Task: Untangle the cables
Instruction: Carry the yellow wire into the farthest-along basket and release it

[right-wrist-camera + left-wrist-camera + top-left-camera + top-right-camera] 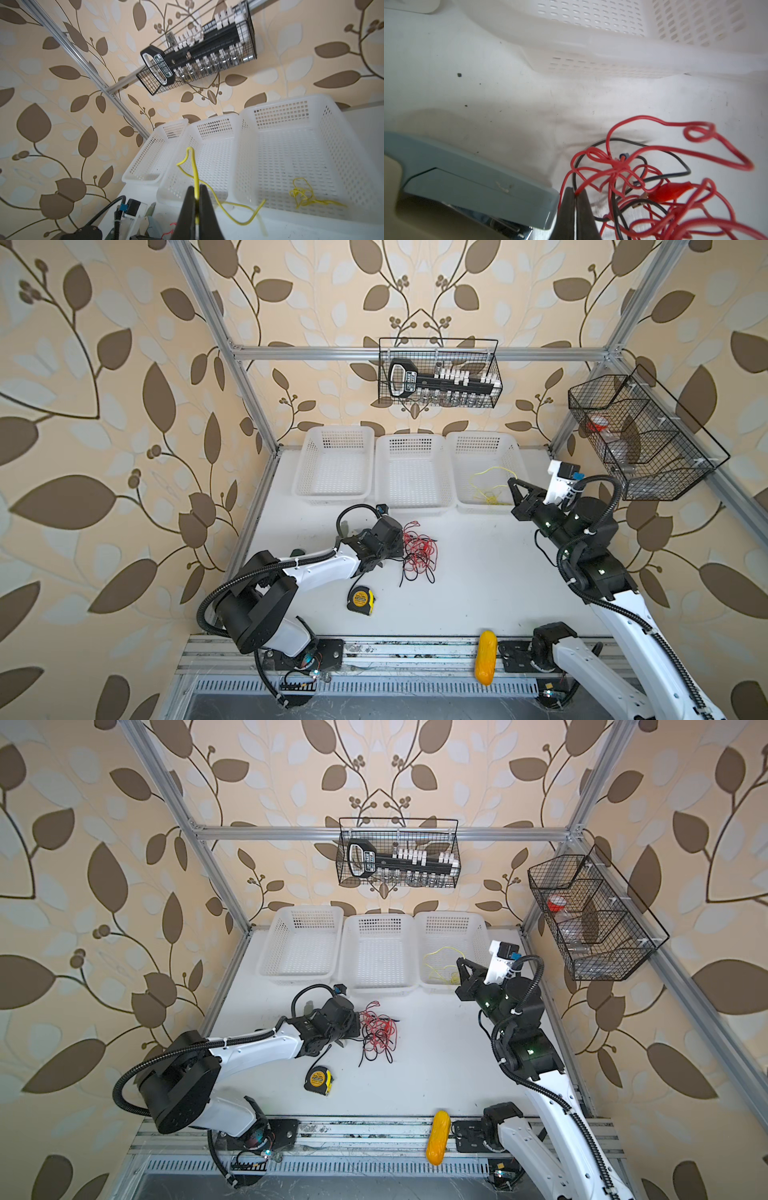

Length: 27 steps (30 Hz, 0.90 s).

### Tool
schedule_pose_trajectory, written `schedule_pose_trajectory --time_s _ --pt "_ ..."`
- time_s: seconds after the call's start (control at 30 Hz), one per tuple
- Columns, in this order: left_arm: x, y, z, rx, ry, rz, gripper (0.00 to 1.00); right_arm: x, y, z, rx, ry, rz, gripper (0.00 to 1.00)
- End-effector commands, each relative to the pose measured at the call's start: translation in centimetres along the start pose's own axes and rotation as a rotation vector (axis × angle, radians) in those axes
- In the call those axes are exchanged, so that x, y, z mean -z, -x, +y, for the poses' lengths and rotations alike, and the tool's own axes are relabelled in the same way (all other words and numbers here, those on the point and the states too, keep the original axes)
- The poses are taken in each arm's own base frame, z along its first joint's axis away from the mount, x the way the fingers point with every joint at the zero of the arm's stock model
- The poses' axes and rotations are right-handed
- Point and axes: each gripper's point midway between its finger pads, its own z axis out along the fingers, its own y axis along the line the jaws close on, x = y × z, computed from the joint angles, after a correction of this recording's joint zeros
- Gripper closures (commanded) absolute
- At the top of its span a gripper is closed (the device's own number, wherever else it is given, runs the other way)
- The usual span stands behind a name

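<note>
My right gripper carries the yellow cable outward next over the bottom of the basket with the yellow bundle point(487, 493) point(301, 193), which lies outward of it, and releases yellow beside yellow.
A tangle of red and black cables point(419, 551) point(378, 1029) lies mid-table. My left gripper point(576, 192) sits at the tangle's left edge, shut on one red cable point(593, 151) of the heap; a red clip end point(670, 190) lies among the loops. My right gripper point(512, 483) point(196, 193) hovers over the near rim of the right white basket point(482, 435), shut on a yellow cable point(194, 166). That cable loops above the fingertips and trails down. A small yellow bundle point(301, 193) rests on the basket floor.
Three white baskets line the back, the middle one point(411, 438) and left one point(336, 430) holding nothing. A yellow tape measure point(360, 600) lies in front of the tangle. A yellow corn-like object point(485, 657) lies on the front rail. A blue-grey stapler point(467, 182) lies beside my left fingers.
</note>
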Motion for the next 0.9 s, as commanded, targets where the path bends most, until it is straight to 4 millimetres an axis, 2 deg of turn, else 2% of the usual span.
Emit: schedule_pose_trajectory --time_s 0.0,0.13,0.17,0.23,0.43,0.67,0.77,0.87 --pt "0.2 0.5 0.5 0.02 0.011 -0.021 1.0 -0.2 0.0 -0.8 0.009 -0.047 0.015 1.0" --pt "0.4 0.6 -0.8 -0.005 -0.056 -0.018 1.0 -1.5 0.4 -2.4 0.035 -0.132 0.007 1.0" --pt "1.4 1.4 -1.6 -0.009 -0.098 -0.043 1.0 -2.0 0.6 -2.8 0.047 -0.155 0.003 1.0" --pt "1.9 1.6 -2.6 -0.028 -0.146 -0.042 1.0 -2.9 1.3 -3.6 0.073 -0.204 -0.008 1.0" --pt "2.9 2.1 -4.6 -0.053 -0.237 -0.027 1.0 -6.8 2.3 -5.9 0.121 -0.301 -0.027 1.0" --pt "3.4 2.0 -6.1 -0.059 -0.308 0.0 1.0 -11.3 0.2 -11.8 0.08 -0.416 0.002 1.0" --pt "3.5 2.1 -6.5 -0.061 -0.318 0.004 1.0 -13.2 -1.6 -14.2 0.046 -0.431 0.054 1.0" --pt "3.6 2.3 -6.6 -0.061 -0.318 0.006 1.0 -15.0 -3.6 -15.6 0.036 -0.437 0.114 1.0"
